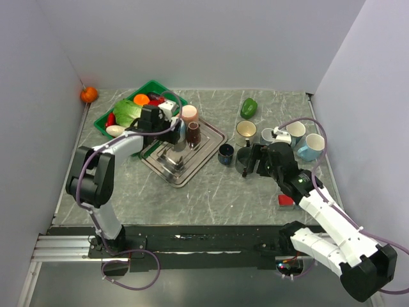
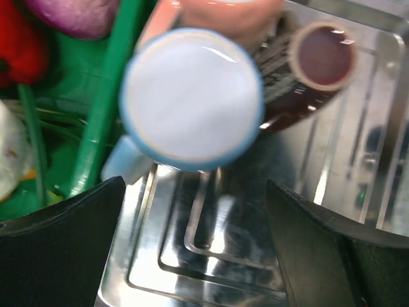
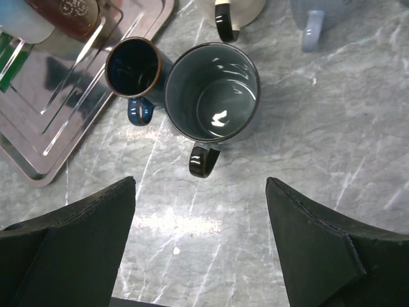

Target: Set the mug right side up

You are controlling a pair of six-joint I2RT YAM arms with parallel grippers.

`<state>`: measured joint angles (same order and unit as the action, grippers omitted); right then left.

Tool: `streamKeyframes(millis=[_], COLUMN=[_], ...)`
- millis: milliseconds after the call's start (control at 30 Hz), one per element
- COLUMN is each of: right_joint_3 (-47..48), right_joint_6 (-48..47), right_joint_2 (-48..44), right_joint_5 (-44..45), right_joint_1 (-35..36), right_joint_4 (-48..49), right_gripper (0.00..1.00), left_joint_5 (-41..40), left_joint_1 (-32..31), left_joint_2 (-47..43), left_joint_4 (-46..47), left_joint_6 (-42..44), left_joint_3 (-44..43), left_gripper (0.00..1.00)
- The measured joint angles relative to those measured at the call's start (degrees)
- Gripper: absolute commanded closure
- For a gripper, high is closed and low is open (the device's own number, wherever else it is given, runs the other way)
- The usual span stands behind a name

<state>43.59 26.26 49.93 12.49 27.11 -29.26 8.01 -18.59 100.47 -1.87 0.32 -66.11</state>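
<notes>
My left gripper needs to move down toward the metal tray next, open fingers straddling the pale blue mug's handle (image 2: 123, 161), a narrow part jutting from the mug's body.
An upside-down mug (image 2: 192, 96), pale blue with a flat white base facing up, stands at the left edge of the steel tray (image 2: 211, 249); its handle (image 2: 124, 160) points toward the green basket. My left gripper (image 2: 195, 192) hovers just above and short of it, jaws wide open and holding nothing. In the top view this gripper (image 1: 160, 121) sits over the tray's (image 1: 167, 171) far left corner. My right gripper (image 3: 199, 185) is open above the bare table, just near of an upright grey mug (image 3: 212, 91).
A brown cup (image 2: 319, 64), base up, and a pink cup (image 1: 189, 114) stand on the tray beside the mug. The green basket (image 1: 106, 120) of vegetables adjoins the tray. A small dark blue mug (image 3: 133, 67), a cream mug (image 1: 245, 132), more mugs (image 1: 311, 147) and a green pepper (image 1: 249, 107) lie to the right.
</notes>
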Motion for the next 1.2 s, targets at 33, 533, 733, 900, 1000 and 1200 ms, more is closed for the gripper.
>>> streamKeyframes(millis=[33, 533, 733, 900, 1000, 1200], right_joint_3=[0.0, 0.0, 0.0, 0.0, -0.02, -0.09], right_joint_6=[-0.15, -0.39, -0.33, -0.15, -0.13, -0.13], right_joint_2=[-0.44, -1.53, -1.53, -1.46, -1.36, -0.9], right_joint_5=[0.02, -1.46, -1.66, -2.19, -2.6, -3.02], right_joint_1=[-0.24, -1.4, -1.4, -1.4, -1.4, -1.4], right_joint_4=[-0.28, -2.1, -2.14, -2.12, -2.1, -2.03], right_gripper=[0.11, 0.12, 0.12, 0.13, 0.13, 0.14], left_joint_5=[0.72, 8.81, 10.19, 11.02, 11.65, 12.09], left_joint_1=[0.83, 3.65, 4.72, 4.87, 4.87, 4.79], left_joint_2=[1.05, 5.9, 8.68, 8.57, 7.8, 6.54], left_joint_4=[-0.22, -1.99, -2.49, -1.84, -1.79, -2.01], left_joint_6=[0.68, 6.58, 6.54, 6.03, 5.18, 3.32], left_joint_3=[-0.68, -7.54, -8.02, -6.69, -4.13, -1.03], left_gripper=[0.04, 0.04, 0.06, 0.23, 0.35, 0.48])
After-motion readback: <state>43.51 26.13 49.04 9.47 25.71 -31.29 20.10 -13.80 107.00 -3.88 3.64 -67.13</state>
